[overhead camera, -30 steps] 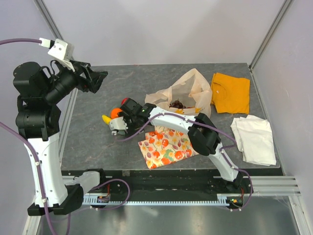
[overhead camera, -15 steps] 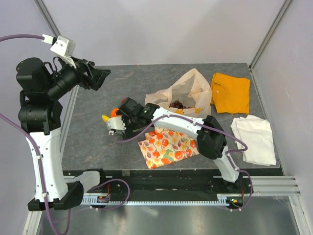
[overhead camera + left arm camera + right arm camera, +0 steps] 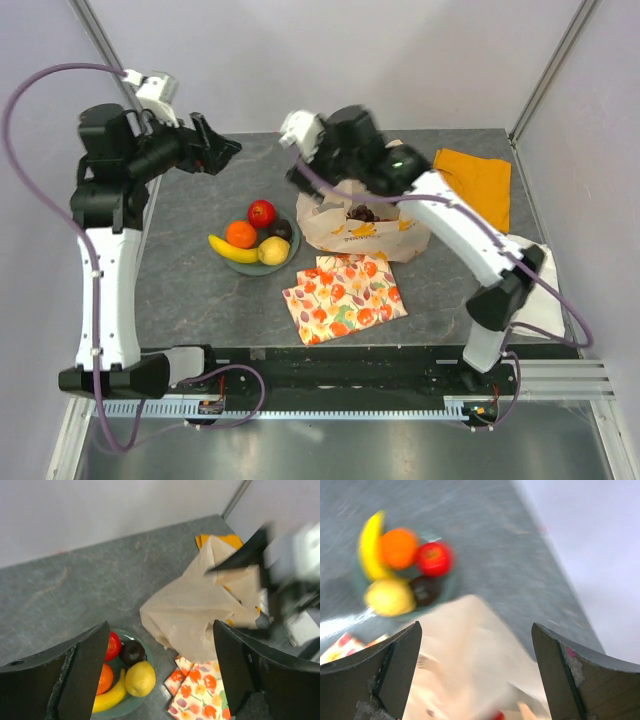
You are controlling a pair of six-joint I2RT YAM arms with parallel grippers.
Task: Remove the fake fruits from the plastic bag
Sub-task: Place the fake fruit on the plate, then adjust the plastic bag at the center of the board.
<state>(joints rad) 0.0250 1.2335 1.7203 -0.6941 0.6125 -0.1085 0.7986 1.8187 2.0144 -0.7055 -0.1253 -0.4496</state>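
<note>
Small red fruits still sit in the opening of the bag, so next I should bring my left gripper down toward the right in the top view to close on the bag's plate-side rim.
A teal plate [image 3: 238,266] holds a banana [image 3: 230,250], an orange [image 3: 240,233], a red apple [image 3: 262,212], a lemon [image 3: 273,250] and a dark purple fruit [image 3: 283,229]. The cream plastic bag [image 3: 365,232] stands to the plate's right with dark grapes [image 3: 365,212] in its mouth. My right gripper [image 3: 303,178] is open and empty, raised over the bag's left edge; its wrist view shows the bag [image 3: 470,670] beneath the gripper [image 3: 476,627]. My left gripper [image 3: 225,152] is open and empty, high at the back left; in its own view the gripper [image 3: 160,630] looks down on the plate [image 3: 145,652] and bag [image 3: 200,615].
A flat fruit-printed cloth [image 3: 345,297] lies in front of the bag. An orange cloth [image 3: 480,185] lies at the back right and a folded white cloth [image 3: 530,280] at the right edge. Frame posts stand at both back corners.
My right gripper has lifted off the plate at centre left and swung up and right to above the bag, uncovering the fruits. My left arm has shifted right and lower.
</note>
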